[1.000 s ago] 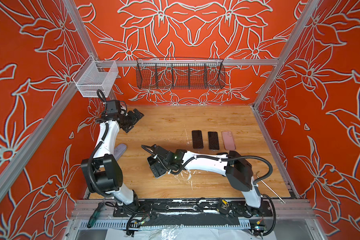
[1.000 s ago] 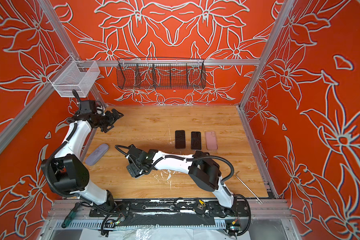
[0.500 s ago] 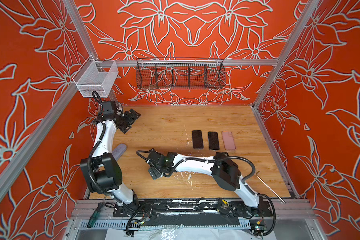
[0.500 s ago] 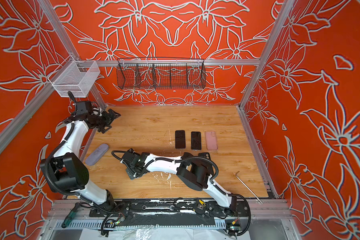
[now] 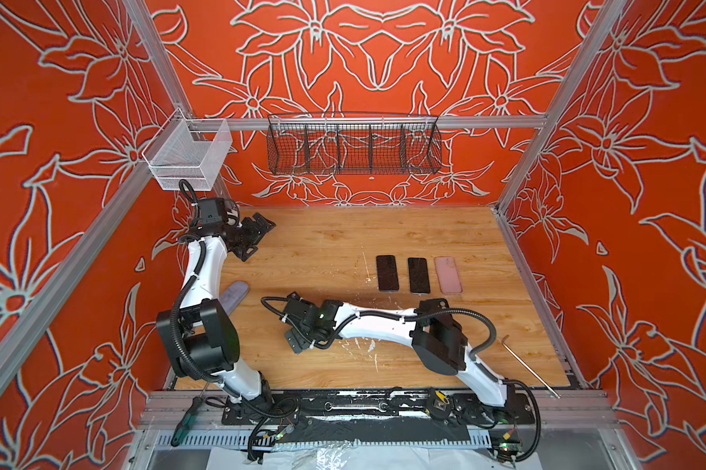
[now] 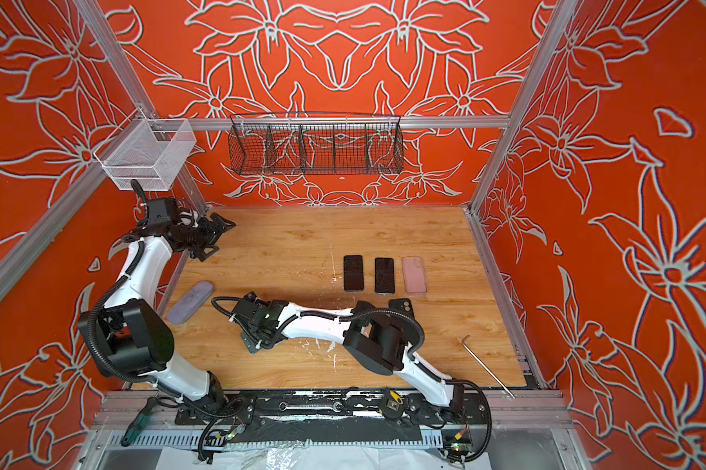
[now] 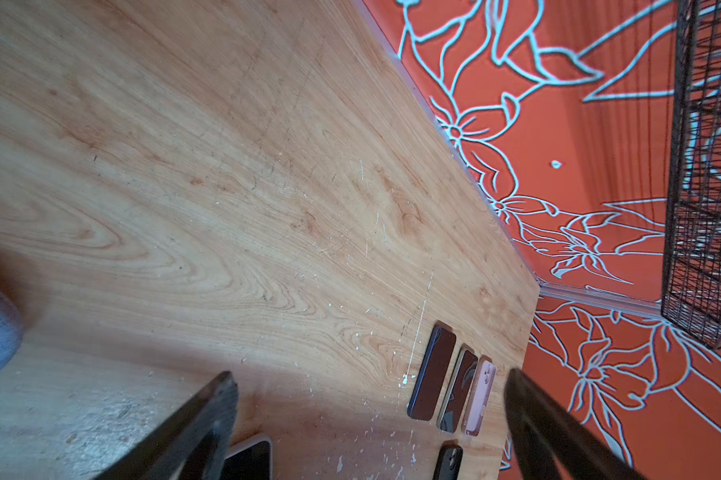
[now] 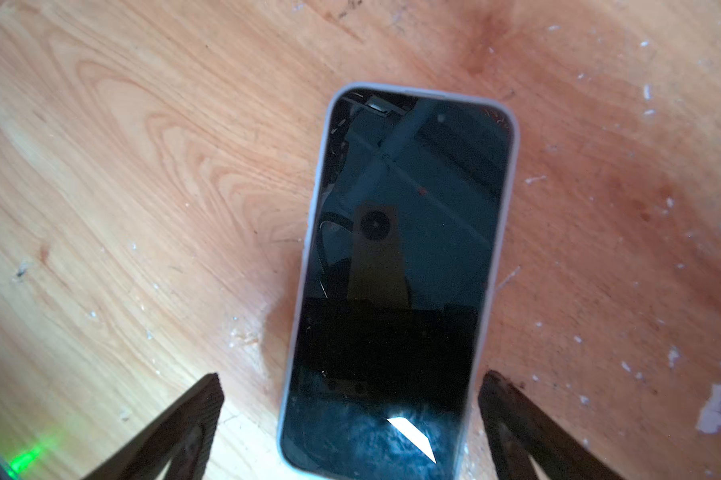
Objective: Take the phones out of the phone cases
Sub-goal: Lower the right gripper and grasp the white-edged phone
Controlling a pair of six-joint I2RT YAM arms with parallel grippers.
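Note:
My right gripper lowers next, one finger along each side of the white-edged phone, and closes on its near end, since that lies just below.
A dark-screened phone (image 8: 408,232) lies face up on the wooden table inside a pale phone case (image 8: 421,90), whose rim frames the glass. My right gripper (image 8: 352,376) is open just above its near end, one finger on each side, touching neither. In both top views the right gripper (image 5: 298,342) (image 6: 255,339) hangs low over the table's front left and hides the phone. The phone's pale-rimmed corner (image 7: 250,457) shows in the left wrist view. My left gripper (image 5: 257,236) (image 6: 217,234) (image 7: 369,374) is open and empty at the back left.
Two dark phones (image 5: 386,272) (image 5: 419,275) and a pink case (image 5: 448,274) lie in a row right of centre. A black case (image 6: 401,305) sits before them. A lilac oblong (image 5: 235,295) lies left, a metal rod (image 5: 526,366) front right. Wire baskets (image 5: 353,144) (image 5: 188,154) hang behind.
The right arm's elbow has swung left and its gripper has shifted slightly left and toward the front. The left gripper has barely shifted. Both stay open.

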